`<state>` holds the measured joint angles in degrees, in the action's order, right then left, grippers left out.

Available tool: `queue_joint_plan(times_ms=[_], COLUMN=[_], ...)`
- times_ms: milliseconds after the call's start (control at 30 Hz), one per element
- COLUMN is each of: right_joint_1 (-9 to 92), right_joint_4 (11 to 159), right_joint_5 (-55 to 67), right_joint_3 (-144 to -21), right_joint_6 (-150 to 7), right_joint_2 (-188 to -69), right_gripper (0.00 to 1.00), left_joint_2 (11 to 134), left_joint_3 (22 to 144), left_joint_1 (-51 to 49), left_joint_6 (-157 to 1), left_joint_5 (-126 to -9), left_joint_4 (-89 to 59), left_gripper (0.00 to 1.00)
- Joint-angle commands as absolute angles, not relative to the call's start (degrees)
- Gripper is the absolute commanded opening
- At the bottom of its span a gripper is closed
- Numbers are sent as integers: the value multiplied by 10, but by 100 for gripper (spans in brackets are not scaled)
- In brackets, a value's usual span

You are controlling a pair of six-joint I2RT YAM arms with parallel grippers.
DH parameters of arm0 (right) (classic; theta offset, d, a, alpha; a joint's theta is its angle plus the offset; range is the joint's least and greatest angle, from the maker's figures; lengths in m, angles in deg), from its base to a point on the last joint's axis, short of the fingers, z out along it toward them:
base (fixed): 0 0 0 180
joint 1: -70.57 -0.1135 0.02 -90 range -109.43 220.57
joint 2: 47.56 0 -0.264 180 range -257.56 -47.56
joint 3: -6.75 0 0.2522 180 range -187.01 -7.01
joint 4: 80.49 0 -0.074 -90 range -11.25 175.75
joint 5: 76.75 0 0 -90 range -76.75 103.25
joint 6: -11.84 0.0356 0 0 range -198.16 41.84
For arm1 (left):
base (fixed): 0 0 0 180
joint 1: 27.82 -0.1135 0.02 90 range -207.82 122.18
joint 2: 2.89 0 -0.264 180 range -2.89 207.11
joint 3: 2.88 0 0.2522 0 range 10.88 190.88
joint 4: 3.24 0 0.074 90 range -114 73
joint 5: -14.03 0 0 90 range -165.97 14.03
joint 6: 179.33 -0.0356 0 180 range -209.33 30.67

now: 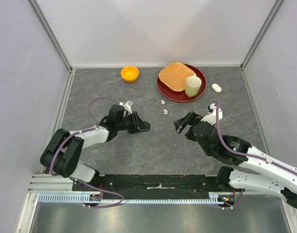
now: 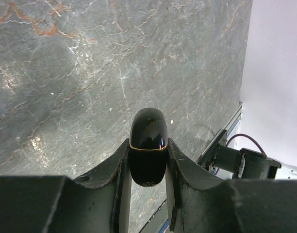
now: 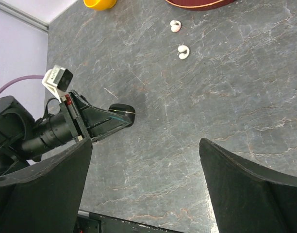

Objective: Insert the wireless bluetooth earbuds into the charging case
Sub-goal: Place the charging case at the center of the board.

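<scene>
My left gripper still has the charging case above the table. It should lower the case to the empty part of the table beneath next, then open its fingers there.
My left gripper is shut on a glossy black oval charging case with a thin gold seam, held closed between its fingers just above the table. The case also shows in the right wrist view. Two tiny white earbuds lie on the table between the grippers and the red plate; they also show in the right wrist view. My right gripper is open and empty, right of the case. The black earbuds are not in view.
A red plate with a toast slice and a pale cup stands at the back. An orange bowl sits to its left. A white oval case lies to its right.
</scene>
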<state>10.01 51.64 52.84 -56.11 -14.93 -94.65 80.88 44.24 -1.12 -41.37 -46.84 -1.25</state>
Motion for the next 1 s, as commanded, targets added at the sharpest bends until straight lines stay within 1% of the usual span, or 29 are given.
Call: queue_joint_plan(times_ms=[0, 167, 500, 600, 767, 867, 967], right_joint_1=[103, 105, 108, 111, 117, 119, 120], right_joint_4=[509, 508, 508, 508, 508, 508, 508], right_joint_5=[549, 552, 548, 546, 545, 545, 540], right_joint_3=[-561, -559, -561, -566, -571, -570, -568], right_joint_6=[-156, -162, -173, -183, -190, -192, -192], right_joint_2=[-931, -924, -935, -937, -931, -931, -930], right_gripper=[98, 98, 98, 98, 98, 98, 98], left_joint_2=[839, 884, 923, 933, 945, 946, 944], left_joint_3=[477, 481, 489, 488, 484, 479, 474], left_joint_1=[-14, -15, -14, -14, -14, -14, -14], left_joint_6=[-379, -363, -332, -330, -332, -333, -336], left_joint_5=[-463, -466, -491, -490, -486, -490, -493], left_joint_4=[-2, 2, 25, 25, 25, 23, 23], left_gripper=[6, 8, 16, 23, 25, 29, 37])
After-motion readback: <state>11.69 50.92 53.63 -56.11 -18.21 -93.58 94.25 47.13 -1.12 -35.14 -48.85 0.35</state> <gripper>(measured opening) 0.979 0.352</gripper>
